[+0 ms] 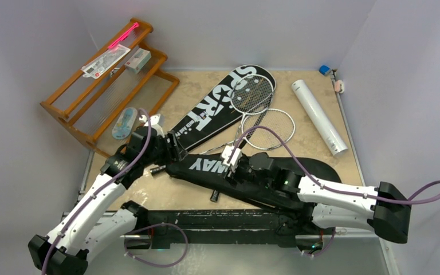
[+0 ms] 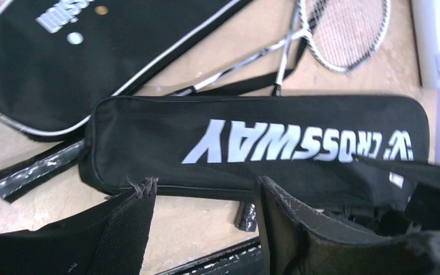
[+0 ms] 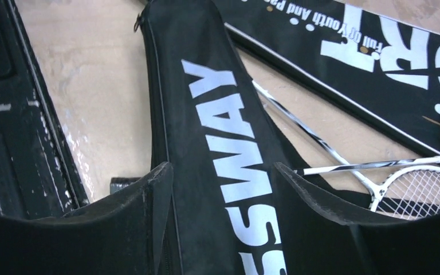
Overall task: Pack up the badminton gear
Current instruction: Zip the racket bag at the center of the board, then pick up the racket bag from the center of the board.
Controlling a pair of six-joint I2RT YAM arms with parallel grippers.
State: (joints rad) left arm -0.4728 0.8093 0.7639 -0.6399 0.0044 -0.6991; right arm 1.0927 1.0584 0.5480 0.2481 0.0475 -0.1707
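I will next swing my left gripper back past the black handle (image 2: 34, 172) tip, then turn it and lower it onto the zipper edge along the cover's near side.
The black "CROSSWAY" cover (image 1: 298, 169) lies slantwise across the near part of the table. My right gripper (image 3: 220, 189) is open and straddles it, one finger on either side of the lettering. My left gripper (image 2: 206, 217) is open just short of the cover's narrow end (image 2: 252, 146), with bare table and a black handle tip (image 2: 245, 216) between its fingers. The "SPORT" cover (image 1: 217, 112) lies behind. Two thin rackets (image 1: 252, 94) (image 1: 276, 129) rest partly on it and on the table. A long white tube (image 1: 319, 117) lies at the right. A black handle (image 2: 34, 172) pokes out beside the cover's end.
The orange-brown wooden rack (image 1: 100, 86) stands at the back left with small packets and a pink stick (image 1: 121, 35) on it. A pale blue packet (image 1: 123, 123) lies on its lowest shelf. Small items (image 1: 329, 73) sit in the far right corner. A black rail (image 1: 223, 220) runs along the near edge.
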